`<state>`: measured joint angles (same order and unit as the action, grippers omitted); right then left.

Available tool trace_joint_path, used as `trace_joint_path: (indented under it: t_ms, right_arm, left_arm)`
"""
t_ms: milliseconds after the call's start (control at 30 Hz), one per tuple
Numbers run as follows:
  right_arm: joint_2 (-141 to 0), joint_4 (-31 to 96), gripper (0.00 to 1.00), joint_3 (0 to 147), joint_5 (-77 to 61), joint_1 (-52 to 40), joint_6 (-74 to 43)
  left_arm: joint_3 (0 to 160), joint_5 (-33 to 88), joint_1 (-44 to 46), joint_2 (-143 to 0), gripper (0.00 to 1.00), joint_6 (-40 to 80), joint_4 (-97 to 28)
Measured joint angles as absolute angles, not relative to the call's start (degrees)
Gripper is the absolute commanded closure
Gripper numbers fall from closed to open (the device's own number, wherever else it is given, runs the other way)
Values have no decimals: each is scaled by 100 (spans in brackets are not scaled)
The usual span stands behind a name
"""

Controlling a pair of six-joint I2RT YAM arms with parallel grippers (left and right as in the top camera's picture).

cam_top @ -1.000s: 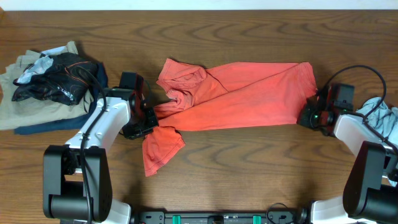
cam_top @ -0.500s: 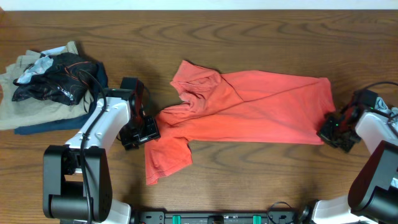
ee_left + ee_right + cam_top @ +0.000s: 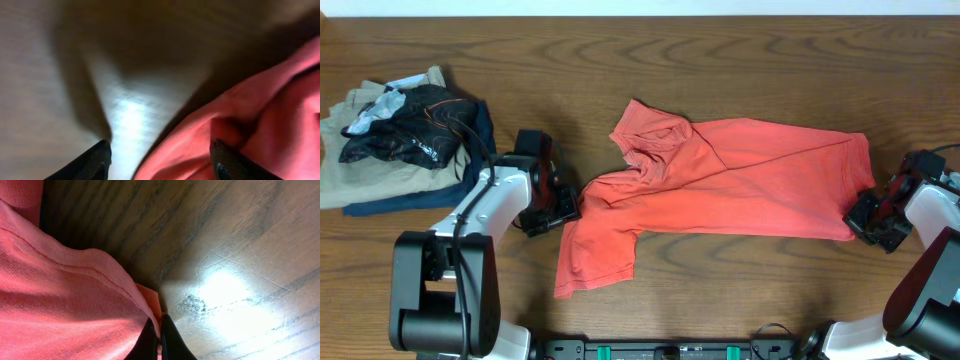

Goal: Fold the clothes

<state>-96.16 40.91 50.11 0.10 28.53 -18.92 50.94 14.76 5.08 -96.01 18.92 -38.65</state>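
Note:
I will move my left gripper to the right in the overhead view next, onto the shirt's bunched corner [image 3: 590, 198] [image 3: 194, 143], and close it, since bare table shows beside one of its open fingers.
The coral-red T-shirt [image 3: 740, 190] lies spread across the middle of the table, its left part bunched and one sleeve [image 3: 595, 255] flopped toward the front edge. My left gripper [image 3: 563, 205] stands open at the shirt's left edge; in the left wrist view [image 3: 159, 157] the red fabric [image 3: 240, 125] lies between and beyond the fingers, not pinched. My right gripper [image 3: 865, 215] is shut on the shirt's right hem; in the right wrist view the fingers [image 3: 159, 335] clamp a thin fold of red cloth [image 3: 60, 295].
A pile of other clothes [image 3: 400, 135] in tan, black and dark blue sits at the back left. A pale garment [image 3: 945, 180] lies at the right edge behind the right arm. The wooden table [image 3: 740, 60] runs bare along the back.
The right gripper has pulled the shirt to the right, stretching it flatter. The left gripper has let go of the shirt's left edge and now stands open.

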Motion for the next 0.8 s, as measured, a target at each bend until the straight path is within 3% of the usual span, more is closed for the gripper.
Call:
trace_joint_path:
  t_ms: [333,433,533,567,800]
  right_arm:
    - [-9616,4108,99,5011,16,2853,-1894]
    - [-9616,4112,99,5011,23,2853,-1894]
    - [-9616,4115,99,5013,25,2853,-1894]
    - [-9616,4115,99,5011,25,2853,-1894]
    - [-9618,4130,99,5019,-121,2860,-1844]
  left_arm:
    - [4939,2281,681,-9585,37,1601,-3328]
    - [4904,2353,786,-9588,54,1594,-3275]
    - [4829,2410,932,-9609,86,1553,-3260]
    - [4810,2425,978,-9629,92,1553,-3271]
    - [4792,2425,1048,-9677,94,1496,-3369]
